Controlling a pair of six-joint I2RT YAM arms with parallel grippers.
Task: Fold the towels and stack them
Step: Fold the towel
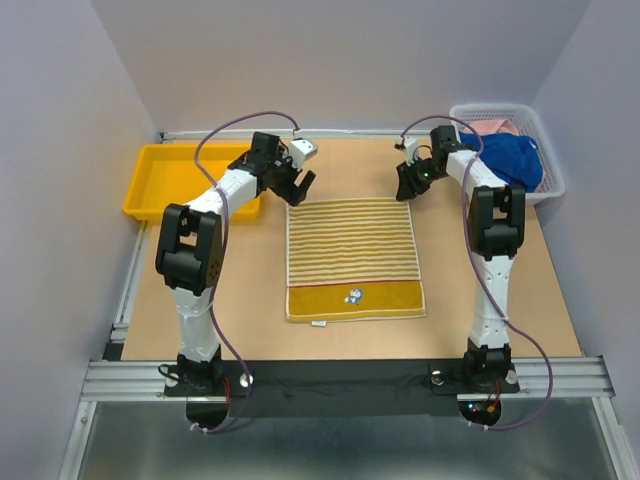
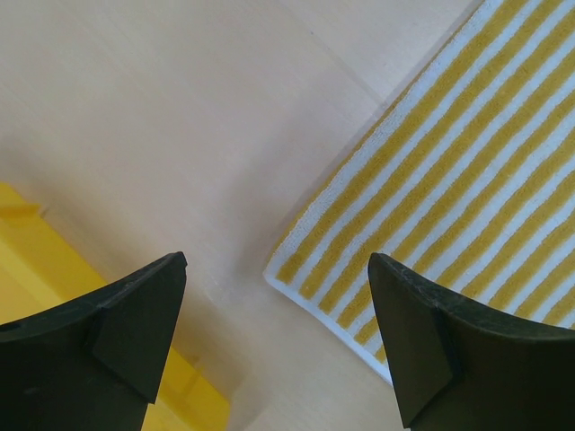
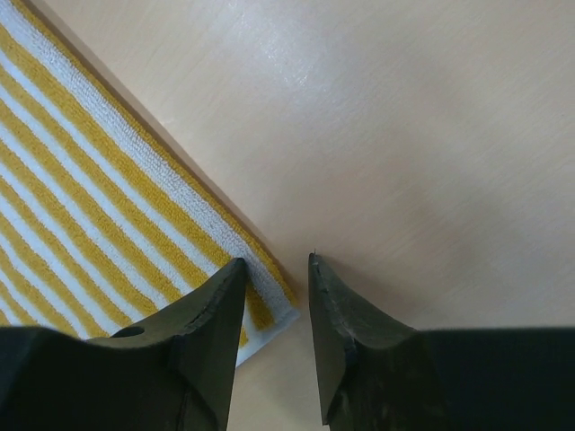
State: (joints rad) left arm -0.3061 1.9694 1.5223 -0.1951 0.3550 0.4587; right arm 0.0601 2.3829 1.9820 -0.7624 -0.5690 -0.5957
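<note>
The striped towel's far corner by the yellow tray (image 2: pixel 286 271) lies flat below the open fingers of my left gripper, so I will next move that gripper down onto the corner and close it.
The yellow-and-cream striped towel (image 1: pixel 351 250) lies spread flat in the middle of the table, its solid yellow band nearest the arms. My left gripper (image 1: pixel 298 188) (image 2: pixel 277 262) hangs wide open just above the towel's (image 2: pixel 449 180) far left corner, holding nothing. My right gripper (image 1: pixel 407 188) (image 3: pixel 276 260) is down at the table surface at the far right corner; its jaws stand a narrow gap apart, and the corner of the towel (image 3: pixel 90 197) lies flat on the table at that gap. The blue towel (image 1: pixel 507 157) and the pink towel (image 1: pixel 491 127) sit bunched in the basket.
A white plastic basket (image 1: pixel 553 180) stands at the back right corner. A yellow tray (image 1: pixel 170 180) lies at the back left, close beside my left arm. Light brown tabletop (image 1: pixel 250 330) surrounds the striped towel, with walls on three sides.
</note>
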